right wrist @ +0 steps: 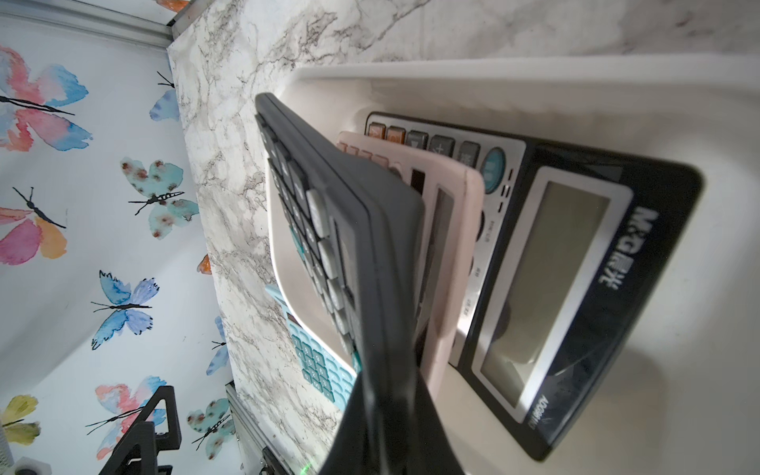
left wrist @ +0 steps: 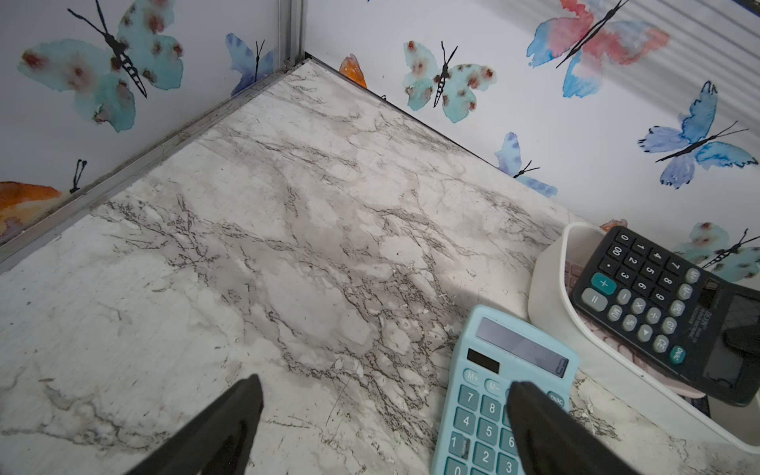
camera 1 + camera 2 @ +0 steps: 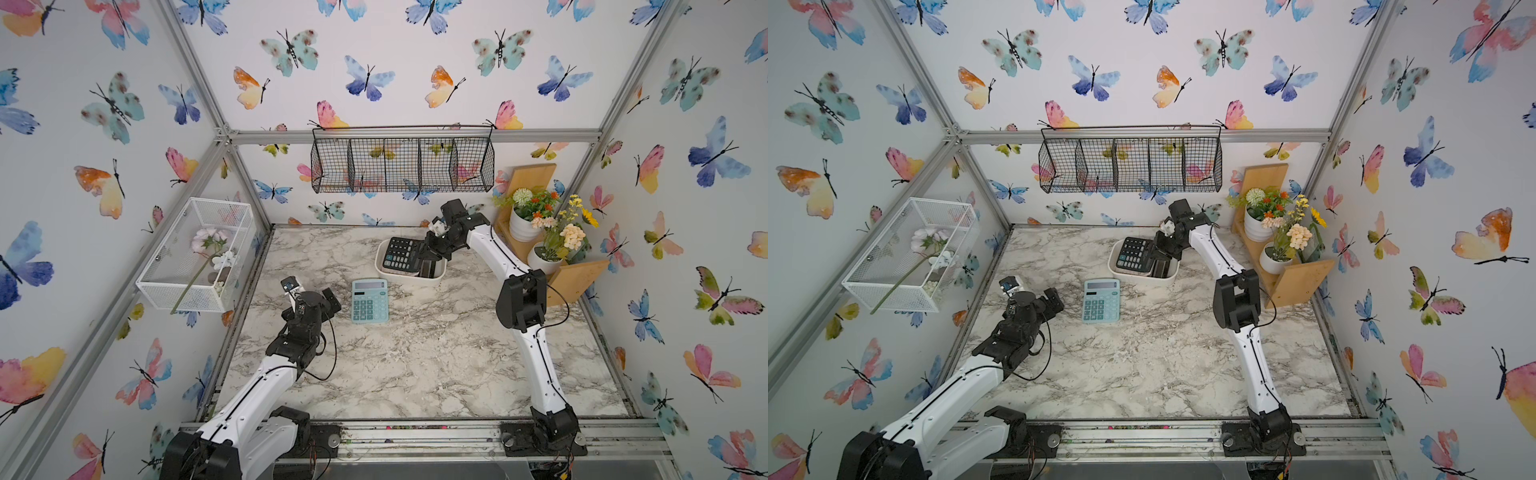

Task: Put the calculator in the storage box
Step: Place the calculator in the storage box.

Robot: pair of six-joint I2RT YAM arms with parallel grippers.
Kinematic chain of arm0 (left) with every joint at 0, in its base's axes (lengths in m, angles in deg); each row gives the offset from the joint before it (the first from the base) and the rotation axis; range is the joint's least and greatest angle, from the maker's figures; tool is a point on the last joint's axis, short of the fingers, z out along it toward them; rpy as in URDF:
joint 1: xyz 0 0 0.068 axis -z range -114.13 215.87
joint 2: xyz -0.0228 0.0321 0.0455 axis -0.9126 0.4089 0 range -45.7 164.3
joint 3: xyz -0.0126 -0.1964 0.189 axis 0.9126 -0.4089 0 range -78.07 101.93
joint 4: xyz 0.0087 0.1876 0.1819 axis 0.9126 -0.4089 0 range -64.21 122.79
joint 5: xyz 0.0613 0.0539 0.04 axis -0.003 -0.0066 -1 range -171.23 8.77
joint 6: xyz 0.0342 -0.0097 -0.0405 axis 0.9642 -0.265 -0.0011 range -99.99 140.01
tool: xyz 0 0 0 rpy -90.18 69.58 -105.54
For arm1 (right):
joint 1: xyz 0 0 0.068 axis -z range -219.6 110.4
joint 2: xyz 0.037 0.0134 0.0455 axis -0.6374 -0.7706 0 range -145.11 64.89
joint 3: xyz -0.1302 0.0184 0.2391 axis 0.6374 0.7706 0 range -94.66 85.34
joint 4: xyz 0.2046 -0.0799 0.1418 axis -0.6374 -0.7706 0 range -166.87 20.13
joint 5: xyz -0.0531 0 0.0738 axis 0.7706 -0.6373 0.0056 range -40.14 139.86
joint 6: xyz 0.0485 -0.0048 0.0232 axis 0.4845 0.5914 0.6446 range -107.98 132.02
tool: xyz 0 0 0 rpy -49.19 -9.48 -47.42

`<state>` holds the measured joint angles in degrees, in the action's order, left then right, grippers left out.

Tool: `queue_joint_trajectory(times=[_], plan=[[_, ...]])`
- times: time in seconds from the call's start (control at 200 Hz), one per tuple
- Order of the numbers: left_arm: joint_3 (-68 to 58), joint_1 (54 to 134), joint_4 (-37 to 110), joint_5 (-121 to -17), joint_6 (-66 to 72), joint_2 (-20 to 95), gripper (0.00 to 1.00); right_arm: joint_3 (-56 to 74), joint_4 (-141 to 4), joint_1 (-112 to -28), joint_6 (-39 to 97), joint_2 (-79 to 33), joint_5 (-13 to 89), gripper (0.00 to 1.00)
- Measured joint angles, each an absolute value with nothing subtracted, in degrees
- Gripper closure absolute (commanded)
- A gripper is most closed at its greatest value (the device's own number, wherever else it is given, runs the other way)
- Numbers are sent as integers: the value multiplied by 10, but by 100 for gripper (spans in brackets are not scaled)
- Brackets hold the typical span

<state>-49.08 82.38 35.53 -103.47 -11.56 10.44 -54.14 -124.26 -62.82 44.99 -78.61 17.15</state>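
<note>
The pink calculator in the tub (image 1: 452,194) is below my right gripper. My right gripper should next lower the black calculator (image 1: 353,230) onto that spot and let go of it.
The storage box (image 3: 411,279) (image 3: 1142,277) is a white tub at the back middle of the marble table. My right gripper (image 1: 388,382) (image 3: 430,262) is shut on the display end of a black calculator (image 1: 353,230) (image 3: 401,252) (image 2: 645,300). That calculator hangs tilted over the tub, its key end above the tub's left rim. Under it in the tub lie a pink calculator (image 1: 448,230) and a larger black one (image 1: 575,288). A light blue calculator (image 3: 370,301) (image 3: 1101,301) (image 2: 501,395) lies flat in front of the tub. My left gripper (image 2: 384,384) (image 3: 328,297) stands open just left of it, holding nothing.
A white wire-mesh box (image 3: 195,253) with a flower hangs on the left wall. A black wire basket (image 3: 403,160) hangs on the back wall. Two flower pots (image 3: 525,222) stand on a wooden shelf (image 3: 575,278) at the back right, next to my right arm.
</note>
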Motion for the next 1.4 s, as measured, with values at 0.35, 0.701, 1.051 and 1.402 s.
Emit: queue_joint_trajectory(times=[0.35, 0.701, 1.051, 1.402], plan=[[-491, 824, 356, -1035, -116, 104, 1, -554, -1261, -630, 448, -803, 148, 98], [-491, 824, 356, -1035, -116, 104, 1, -581, -1255, -633, 461, -833, 115, 85], [-491, 824, 356, -1035, -115, 104, 1, -581, -1255, -634, 464, -833, 121, 57], [-491, 824, 356, -1035, -115, 104, 1, -442, -1233, -653, 440, -601, 235, 43]])
